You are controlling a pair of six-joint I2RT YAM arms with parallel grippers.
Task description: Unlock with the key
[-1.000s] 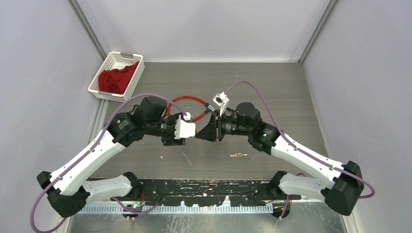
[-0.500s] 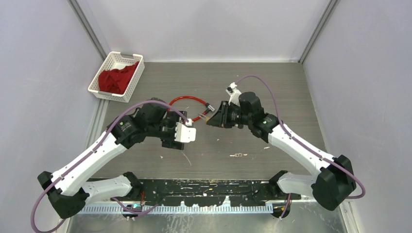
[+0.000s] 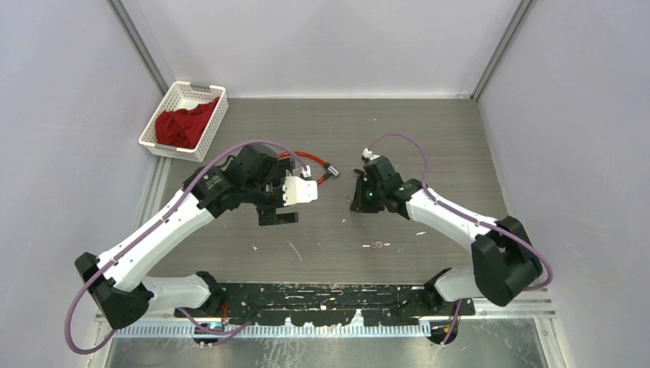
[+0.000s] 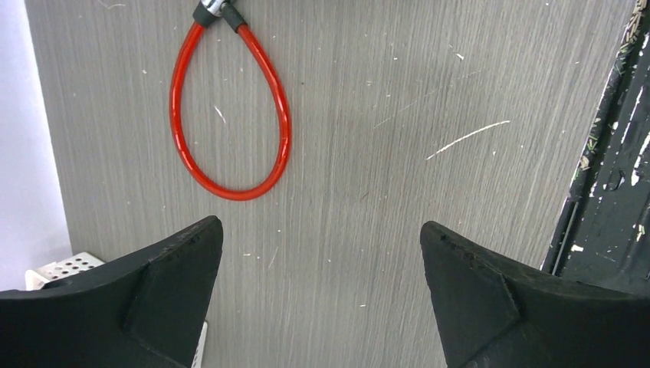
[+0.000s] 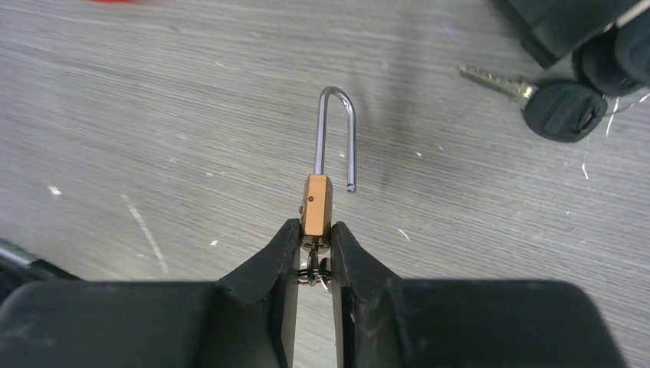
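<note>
The robot's right gripper should next put the padlock down on the table between the black-headed key and the small loose keys and then let it go, because its shackle is open.
My right gripper is shut on the lower end of a small brass padlock, held low over the table. Its steel shackle stands open, one leg free of the body. A key on a small ring sits in the keyhole between my fingers. In the top view the right gripper is right of centre. My left gripper is open and empty above bare table, seen in the top view left of centre.
A red cable lock lies on the table beyond the left gripper, also in the top view. A black-headed key lies near its end. Small loose keys lie toward the front. A white basket with red cloth stands at back left.
The two grippers were tip to tip at the table's middle. They have drawn apart: the right one swung back and right with the padlock, the left one moved back with jaws open.
</note>
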